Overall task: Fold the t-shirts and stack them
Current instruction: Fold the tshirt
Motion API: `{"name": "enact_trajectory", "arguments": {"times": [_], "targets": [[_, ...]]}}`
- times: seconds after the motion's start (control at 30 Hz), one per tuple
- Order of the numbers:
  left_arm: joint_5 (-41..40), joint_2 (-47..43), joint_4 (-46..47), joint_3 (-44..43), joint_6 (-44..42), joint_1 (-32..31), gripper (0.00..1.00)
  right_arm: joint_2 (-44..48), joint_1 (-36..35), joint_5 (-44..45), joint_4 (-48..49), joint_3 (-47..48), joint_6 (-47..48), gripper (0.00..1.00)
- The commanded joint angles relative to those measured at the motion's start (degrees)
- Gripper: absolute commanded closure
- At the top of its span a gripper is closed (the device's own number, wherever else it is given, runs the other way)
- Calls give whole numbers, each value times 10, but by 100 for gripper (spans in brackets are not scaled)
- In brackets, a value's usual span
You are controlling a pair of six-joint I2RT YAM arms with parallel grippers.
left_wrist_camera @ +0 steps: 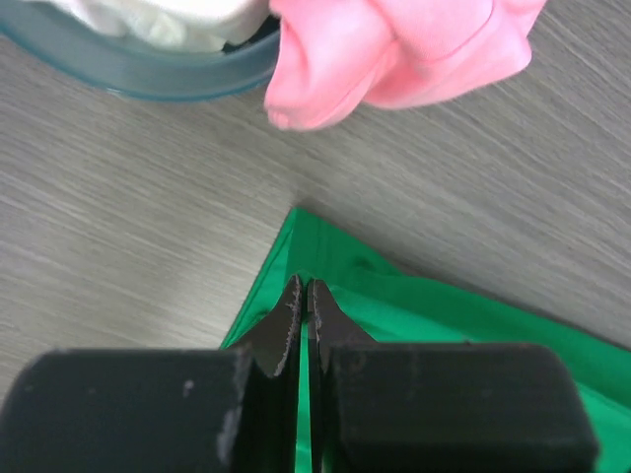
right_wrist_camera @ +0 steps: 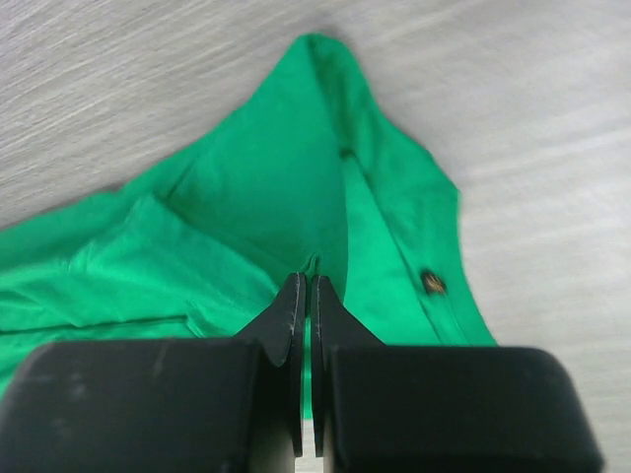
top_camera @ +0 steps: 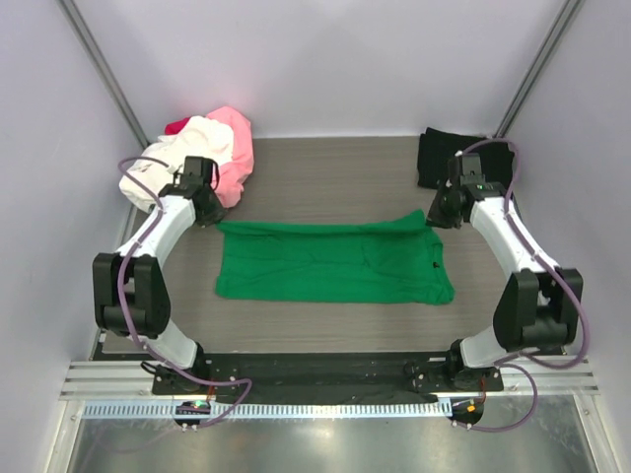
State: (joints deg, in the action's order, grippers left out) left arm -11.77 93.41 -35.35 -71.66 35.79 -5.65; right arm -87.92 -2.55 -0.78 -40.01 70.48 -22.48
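The green t-shirt's end by the dark tag (top_camera: 430,270) (right_wrist_camera: 389,301) lies farther back and is still uncovered, so my right gripper will next pull the t-shirt's pinched edge back over that end and let go.
The bright green t-shirt (top_camera: 330,264) stretches across the middle of the table, folded into a wide strip, its far edge held up by both my grippers. My left gripper (top_camera: 207,211) is at its far left corner and shut on the green cloth (left_wrist_camera: 394,315); the jaws (left_wrist_camera: 304,288) are pressed together just behind the corner. My right gripper (top_camera: 440,214) is at the far right corner and shut on the green cloth (right_wrist_camera: 256,197), which puckers at the jaw tips (right_wrist_camera: 305,281). A black t-shirt (top_camera: 440,156) lies folded at the back right. Pink (top_camera: 235,148), cream-white (top_camera: 187,148) and red (top_camera: 177,125) shirts are heaped at the back left.
In the left wrist view the pink shirt (left_wrist_camera: 394,49) hangs over the table just beyond the green corner, beside a bluish round rim (left_wrist_camera: 148,77) that holds the cream-white cloth (left_wrist_camera: 168,15). Grey walls close in the wood-grain table (top_camera: 325,177) on three sides.
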Motion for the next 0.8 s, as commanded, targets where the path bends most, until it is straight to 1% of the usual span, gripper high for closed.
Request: {"name": "enact_trajectory", "arguments": {"times": [0.0,0.17,0.3,0.47,0.63,0.67,0.7,0.73,0.77], "targets": [[8,-41,36,39,5,0,100,78,-1,60,14,-58,-32,99],[16,-63,57,92,16,0,100,148,-1,84,25,-140,-67,99],[38,-81,78,139,32,0,100,187,-1,103,32,-204,-109,99],[40,-110,99,200,49,0,100,240,-1,126,39,-260,-157,99],[39,-138,103,237,60,0,99,280,0,154,42,-304,-201,99],[35,-150,100,242,66,0,97,282,0,161,42,-308,-214,78],[31,-159,96,251,68,0,88,284,1,165,42,-317,-219,61],[26,-166,93,255,71,0,82,289,2,170,42,-321,-228,39],[21,-175,85,259,72,0,74,292,3,176,41,-324,-238,19]]}}
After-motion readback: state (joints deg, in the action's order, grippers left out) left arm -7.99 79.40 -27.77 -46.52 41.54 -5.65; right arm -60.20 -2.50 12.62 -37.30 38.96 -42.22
